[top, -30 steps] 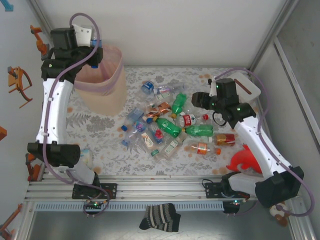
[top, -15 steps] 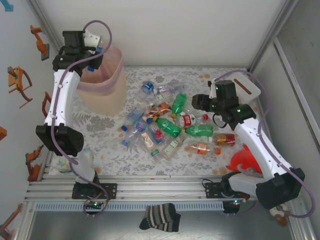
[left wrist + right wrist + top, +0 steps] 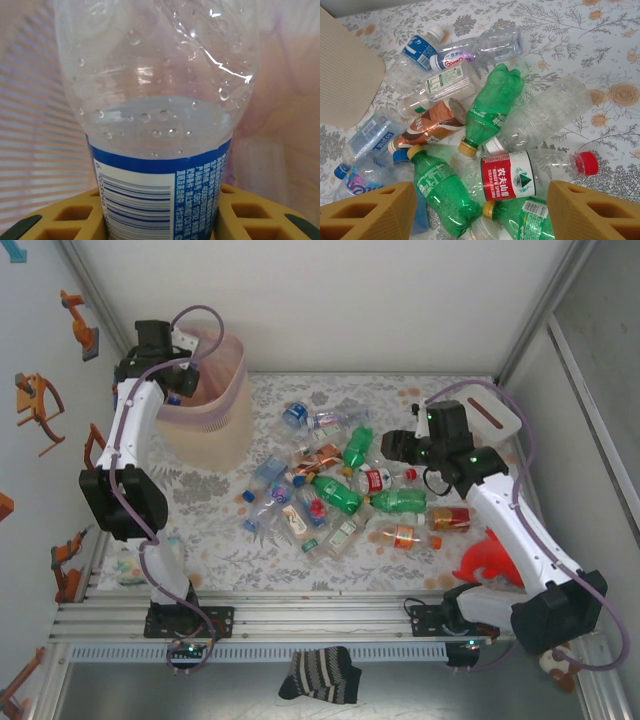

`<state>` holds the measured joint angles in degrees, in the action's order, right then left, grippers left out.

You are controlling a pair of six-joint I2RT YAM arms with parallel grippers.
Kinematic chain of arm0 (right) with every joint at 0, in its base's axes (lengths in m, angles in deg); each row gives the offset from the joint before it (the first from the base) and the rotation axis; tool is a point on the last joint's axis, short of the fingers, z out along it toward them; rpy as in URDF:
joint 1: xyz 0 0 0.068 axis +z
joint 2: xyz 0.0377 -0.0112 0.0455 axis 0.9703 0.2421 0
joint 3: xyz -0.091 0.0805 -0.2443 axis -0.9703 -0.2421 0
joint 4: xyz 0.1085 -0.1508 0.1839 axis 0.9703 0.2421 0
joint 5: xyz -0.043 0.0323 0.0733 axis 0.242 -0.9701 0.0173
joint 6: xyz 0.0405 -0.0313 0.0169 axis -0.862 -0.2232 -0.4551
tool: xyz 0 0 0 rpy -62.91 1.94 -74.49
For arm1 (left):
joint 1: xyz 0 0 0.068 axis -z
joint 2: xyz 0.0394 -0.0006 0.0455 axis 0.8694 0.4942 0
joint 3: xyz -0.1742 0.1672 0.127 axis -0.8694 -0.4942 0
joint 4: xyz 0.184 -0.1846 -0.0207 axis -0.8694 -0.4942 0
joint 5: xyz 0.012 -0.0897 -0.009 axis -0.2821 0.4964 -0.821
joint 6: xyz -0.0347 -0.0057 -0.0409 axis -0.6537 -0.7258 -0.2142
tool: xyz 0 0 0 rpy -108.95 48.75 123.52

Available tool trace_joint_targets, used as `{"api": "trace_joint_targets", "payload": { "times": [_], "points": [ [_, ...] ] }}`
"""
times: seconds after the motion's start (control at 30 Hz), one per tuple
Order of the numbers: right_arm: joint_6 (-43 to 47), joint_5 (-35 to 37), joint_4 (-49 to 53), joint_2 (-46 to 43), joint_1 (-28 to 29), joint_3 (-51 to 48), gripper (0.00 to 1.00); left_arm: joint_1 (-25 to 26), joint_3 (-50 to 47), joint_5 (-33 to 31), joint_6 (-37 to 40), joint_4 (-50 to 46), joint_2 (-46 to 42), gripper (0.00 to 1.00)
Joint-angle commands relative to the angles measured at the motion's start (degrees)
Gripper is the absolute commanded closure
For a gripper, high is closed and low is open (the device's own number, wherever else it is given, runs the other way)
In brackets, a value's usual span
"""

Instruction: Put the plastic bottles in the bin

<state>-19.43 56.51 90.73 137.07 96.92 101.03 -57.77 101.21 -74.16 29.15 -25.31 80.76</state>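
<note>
The clear plastic bottle goes down past the bin's pink rim with my left gripper next and is released there, as the bin's open inside lies below.
My left gripper (image 3: 178, 388) hangs at the left rim of the pale pink bin (image 3: 215, 425), shut on a clear plastic bottle (image 3: 160, 100) with a blue and white barcode label. The yellow fingers (image 3: 255, 215) press that label from both sides, with the bin's pink ribbed wall (image 3: 35, 125) behind. My right gripper (image 3: 397, 445) hovers open above the pile of plastic bottles (image 3: 330, 490). Between its fingers and below them lie a clear bottle with a red label and red cap (image 3: 507, 176) and a green bottle (image 3: 442, 192), untouched.
A red dolphin toy (image 3: 490, 560) lies near the right arm's base. A white object with a brown strip (image 3: 497, 418) sits at the back right. A striped sock (image 3: 320, 675) lies beyond the table's near edge. The bin's side (image 3: 345, 80) stands left of the pile.
The left arm has lowered its bottle into the bin. The right arm has hardly moved.
</note>
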Motion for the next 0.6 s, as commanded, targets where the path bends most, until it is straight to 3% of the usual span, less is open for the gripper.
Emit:
{"api": "trace_joint_targets", "payload": {
  "times": [0.0, 0.13, 0.27, 0.57],
  "points": [
    [0.1, -0.7, 0.2, 1.0, 0.5, 0.7, 0.31, -0.9, -2.8, 0.3, 0.0, 0.8, 1.8, 0.71],
    [0.0, -1.5, -0.6, 2.0, 0.6, 0.8, 0.31, -1.2, -4.7, 1.1, 0.0, 0.3, 3.2, 0.7],
    [-0.1, -1.6, -1.0, 2.4, 0.8, 0.9, 0.31, -1.3, -4.4, 2.9, 0.5, -2.0, 4.9, 0.59],
    [-0.2, -1.2, -1.1, 1.9, 1.0, 0.3, 0.31, -1.3, -2.5, 2.8, -0.2, -3.3, 6.4, 0.46]
  ]
}}
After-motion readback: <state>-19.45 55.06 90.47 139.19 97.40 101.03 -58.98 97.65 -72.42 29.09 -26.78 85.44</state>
